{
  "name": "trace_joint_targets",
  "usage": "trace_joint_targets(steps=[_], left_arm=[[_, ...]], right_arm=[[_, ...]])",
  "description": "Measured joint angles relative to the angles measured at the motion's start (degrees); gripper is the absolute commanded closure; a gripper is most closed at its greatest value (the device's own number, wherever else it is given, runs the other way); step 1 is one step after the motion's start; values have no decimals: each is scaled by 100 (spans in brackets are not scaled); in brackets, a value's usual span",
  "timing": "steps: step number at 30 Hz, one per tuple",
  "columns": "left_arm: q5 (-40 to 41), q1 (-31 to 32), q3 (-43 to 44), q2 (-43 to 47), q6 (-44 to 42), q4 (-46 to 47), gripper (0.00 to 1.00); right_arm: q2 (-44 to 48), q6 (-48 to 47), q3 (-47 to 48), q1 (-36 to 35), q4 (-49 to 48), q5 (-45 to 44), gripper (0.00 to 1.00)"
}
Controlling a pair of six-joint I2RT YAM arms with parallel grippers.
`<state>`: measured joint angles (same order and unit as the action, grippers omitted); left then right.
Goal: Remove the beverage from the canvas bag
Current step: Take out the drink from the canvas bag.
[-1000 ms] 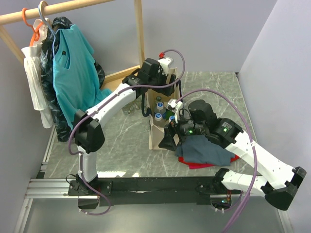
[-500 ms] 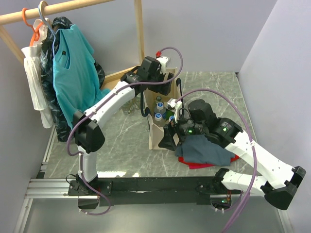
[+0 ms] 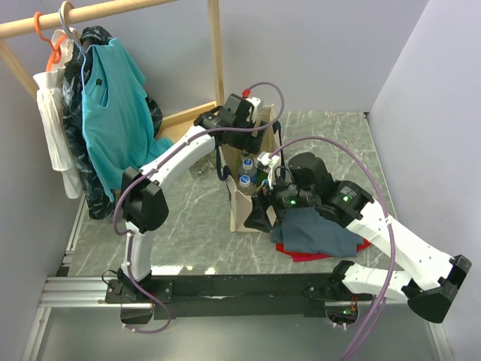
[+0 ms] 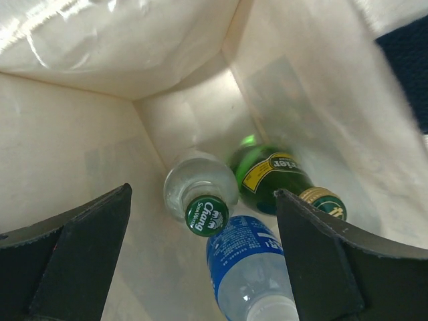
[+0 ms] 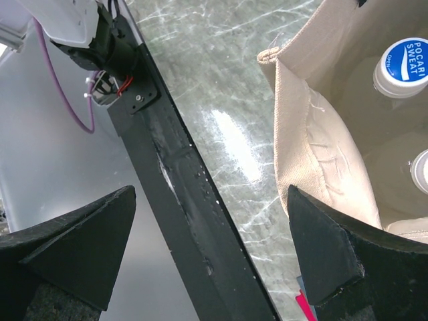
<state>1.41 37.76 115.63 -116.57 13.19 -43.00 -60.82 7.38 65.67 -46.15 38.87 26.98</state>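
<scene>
Next, the left gripper lowers deeper into the bag and closes around the green Chang cap (image 4: 206,215), because that cap faces up between my open fingers.
The beige canvas bag (image 3: 242,208) stands upright mid-table with dark handles; its inside fills the left wrist view (image 4: 80,154). At least four beverage bottles stand in it, among them a clear one with a green Chang cap (image 4: 206,215), a green glass one with a yellow label (image 4: 271,175), and a blue-labelled plastic one (image 4: 249,264). My left gripper (image 4: 202,195) hovers over the bag's far end (image 3: 248,124), open, nothing between its fingers. My right gripper (image 5: 210,194) is open beside the bag's near right corner (image 3: 261,216), over the marble and black rail. A Pocari Sweat cap (image 5: 404,58) shows inside the bag (image 5: 314,154).
A folded grey-blue cloth (image 3: 319,233) on something red lies right of the bag, under my right arm. A wooden clothes rack (image 3: 216,53) with a teal shirt (image 3: 109,105) stands at the back left. A black rail (image 5: 180,194) runs along the table's near edge.
My left arm has shifted slightly over the bag's far end and its jaws have stayed open. The right arm has barely moved.
</scene>
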Motion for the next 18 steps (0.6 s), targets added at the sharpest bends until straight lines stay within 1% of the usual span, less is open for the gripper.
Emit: trace_joint_targets(steps=[4,6,8,9,10,16,17,18], left_arm=[[0,0,0,-39,2,-92,8],[0,0,0,-39,4,-142,12],[0,0,0,-39,7,-184,14],[0,0,0,-39,7,-212,18],[0,2,0,-42,7,-247,20],[24,24,-48,-48,28,-247,22],[22,28,-94,-48,28,-205,26],[20,33,-133,-48,33,-186,27]], right_arm=[[-9,0,2,0,0,-17,0],[-17,0,2,0,0,-17,0],[-22,0,2,0,0,-17,0],[-24,0,2,0,0,-20,0],[-31,-2,2,0,0,-22,0],[-74,-4,33,-11,17,-37,0],[-81,-4,39,-11,20,-37,0],[-92,-2,44,-11,22,-37,0]])
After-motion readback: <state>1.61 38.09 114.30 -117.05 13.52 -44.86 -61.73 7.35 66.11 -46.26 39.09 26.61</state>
